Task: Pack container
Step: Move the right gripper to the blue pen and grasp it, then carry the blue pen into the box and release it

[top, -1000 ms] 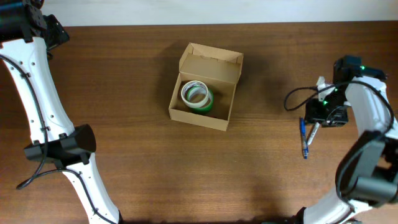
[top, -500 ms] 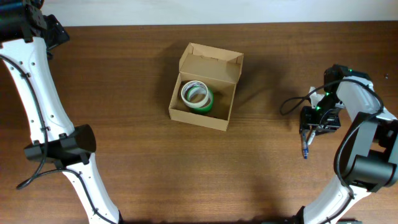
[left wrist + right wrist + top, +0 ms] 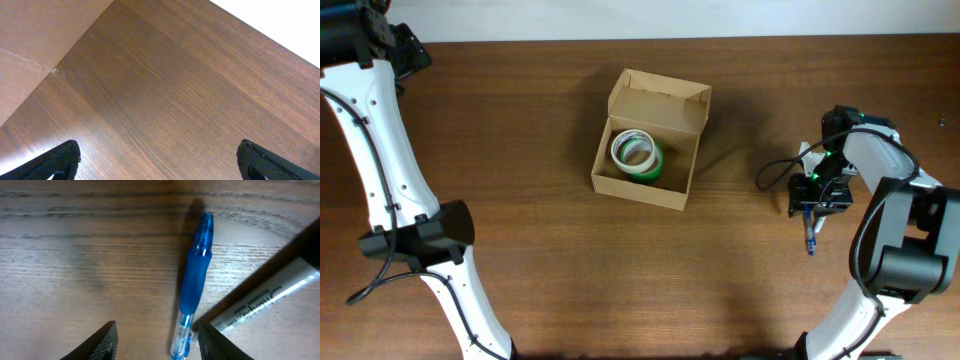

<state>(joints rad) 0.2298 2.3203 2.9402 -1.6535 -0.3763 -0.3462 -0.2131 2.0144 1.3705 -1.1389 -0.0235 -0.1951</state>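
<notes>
The blue pen is between the open fingers, beside the white marker, so I will lower my right gripper around the pen's clear body (image 3: 182, 329) and close it.
The container (image 3: 620, 184) is a light-brown cardboard box at the table's middle, with its flap lid (image 3: 660, 98) standing open at the back. A green and white tape roll (image 3: 637, 153) lies inside it. My right gripper (image 3: 813, 196) is far to the right of the box, low over a blue pen (image 3: 810, 237). In the right wrist view the right gripper (image 3: 157, 328) is open, and the blue pen (image 3: 194, 282) lies between the fingers, close to the right one. My left gripper (image 3: 160, 152) is open and empty over bare table.
A white marker (image 3: 262, 302) lies slanted just right of the pen, partly under my right finger. A light-brown flat surface (image 3: 30, 40) fills the left wrist view's upper left corner. The left arm (image 3: 380, 150) runs along the table's left side.
My right gripper has moved left and slightly toward the front, and now sits over the top end of the blue pen. The box, the tape roll and the left arm have not moved.
</notes>
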